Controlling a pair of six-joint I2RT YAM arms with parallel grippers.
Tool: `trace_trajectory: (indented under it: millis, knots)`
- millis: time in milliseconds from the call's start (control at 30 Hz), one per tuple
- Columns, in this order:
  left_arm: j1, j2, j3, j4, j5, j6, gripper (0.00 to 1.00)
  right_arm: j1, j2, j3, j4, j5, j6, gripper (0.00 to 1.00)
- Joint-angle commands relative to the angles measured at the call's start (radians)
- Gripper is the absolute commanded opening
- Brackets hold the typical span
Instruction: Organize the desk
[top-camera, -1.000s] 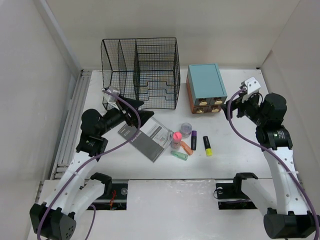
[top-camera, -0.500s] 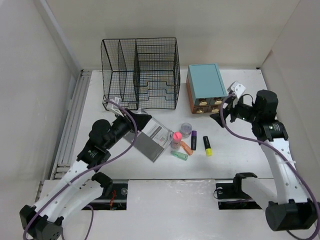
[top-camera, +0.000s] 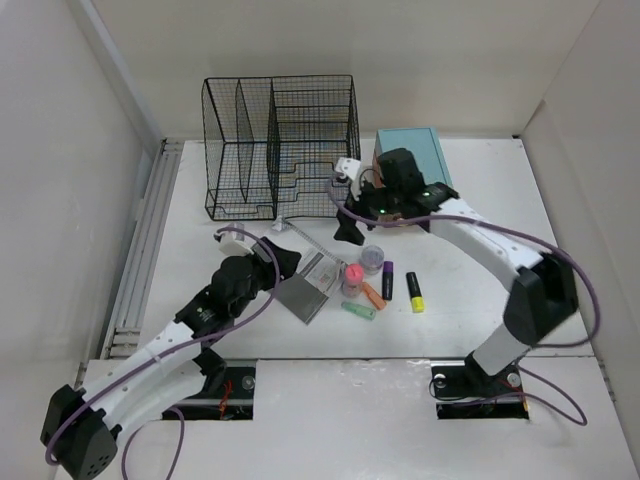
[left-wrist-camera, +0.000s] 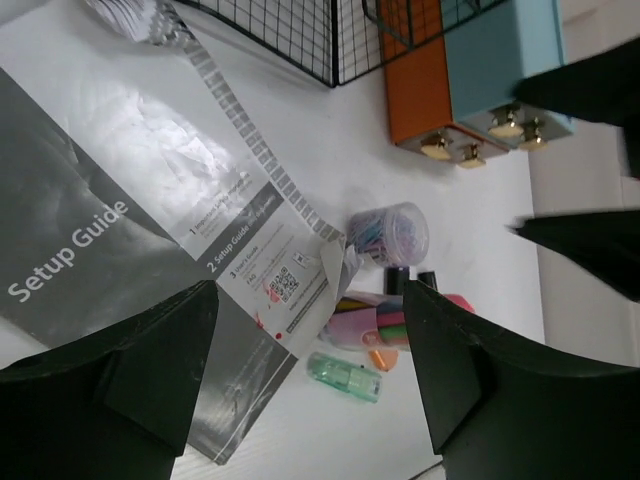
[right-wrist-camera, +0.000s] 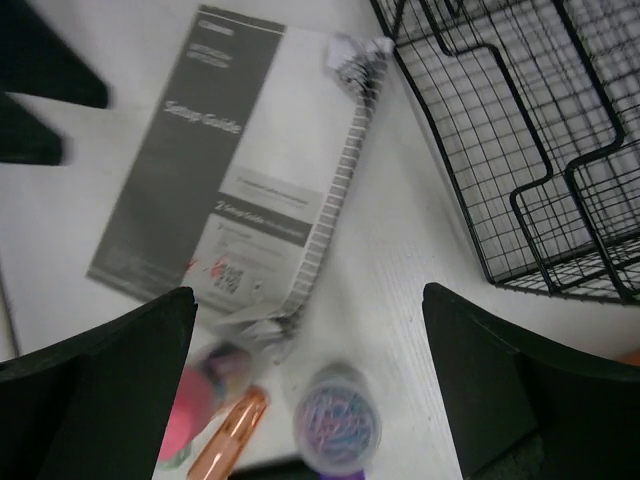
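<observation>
My right gripper moves down next, away from the drawer box, fingers astride the booklet's striped edge that faces the rack, where empty desk lies.
On the white desk (top-camera: 480, 200) lies a grey and white "Setup Guide" booklet (top-camera: 305, 287) (left-wrist-camera: 120, 260), crumpled at the corner toward the rack. My left gripper (top-camera: 278, 260) (left-wrist-camera: 310, 300) hovers open over the booklet's near end, holding nothing. Right of the booklet sit a paper clip jar (top-camera: 372, 258) (right-wrist-camera: 340, 425), a pink-topped item (top-camera: 352, 274), an orange marker (top-camera: 372, 295), a green cap-like piece (top-camera: 358, 311) (left-wrist-camera: 345, 375), a dark purple marker (top-camera: 387, 280) and a yellow highlighter (top-camera: 414, 292). My right gripper (top-camera: 350, 222) (right-wrist-camera: 308, 300) stands open above the jar and the booklet's edge.
A black wire-mesh file rack (top-camera: 280, 145) stands at the back left. A teal-topped drawer box (top-camera: 415, 160) with orange front and brass knobs sits to its right, partly behind my right arm. Walls close in on both sides.
My right arm has swung from the far right across to the middle, over the jar. The left gripper came down over the booklet, whose white part lies as it did before.
</observation>
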Motion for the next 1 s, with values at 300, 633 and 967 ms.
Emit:
trace_trajectory:
  millis: [300,633,967]
  knots:
    - [-0.003,-0.165,-0.147,-0.016,-0.131,-0.172,0.72,0.089,0.361,0.077,0.269,0.293,0.255,1.0]
    - [-0.003,-0.093,-0.241,0.07,-0.097,-0.235,0.71,0.117,0.439,0.057,0.289,0.315,0.321,1.0]
    - [-0.012,-0.084,-0.23,-0.002,-0.063,-0.246,0.69,0.127,0.478,0.03,0.289,0.163,0.339,0.99]
